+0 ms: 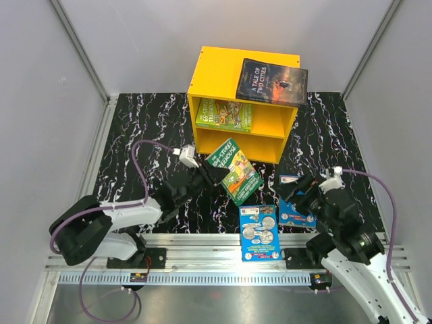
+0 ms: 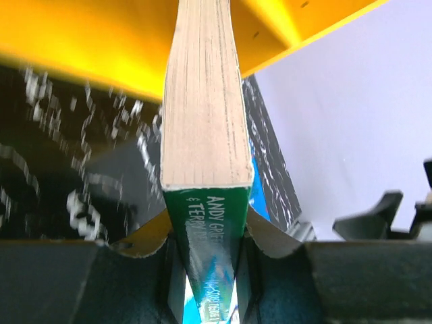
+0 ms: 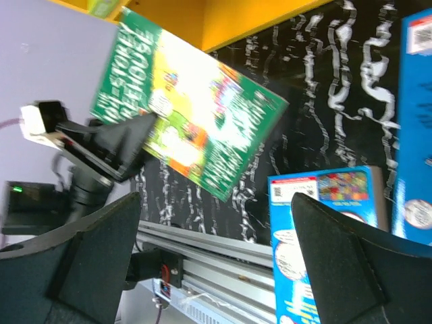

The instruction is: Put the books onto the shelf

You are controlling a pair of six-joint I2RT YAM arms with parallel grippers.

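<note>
The shelf's upper section [image 1: 226, 115] is above my gripper and farther out, so next I should move my left gripper up and out to that section and let go of the second green book there.
The yellow shelf [image 1: 214, 74] stands at the back of the table. A dark book [image 1: 271, 82] lies on its flat top and a green book [image 1: 224, 115] sits in its upper compartment. My left gripper [image 1: 210, 177] is shut on a second green book [image 1: 234, 171] and holds it off the table in front of the shelf. In the left wrist view that gripper [image 2: 208, 236] pinches the book's spine [image 2: 210, 223], with the shelf [image 2: 81, 61] beyond. My right gripper [image 1: 302, 191] [image 3: 216, 256] is open and holds nothing, above a blue book [image 1: 297, 216]. Another blue book [image 1: 259, 232] [image 3: 317, 223] lies at the front edge.
The black marbled mat [image 1: 142, 128] covers the table. A metal rail [image 1: 202, 243] runs along the near edge, and the front blue book overhangs it. Grey walls enclose the left, back and right sides. The shelf's lower compartment [image 1: 236, 145] shows nothing inside.
</note>
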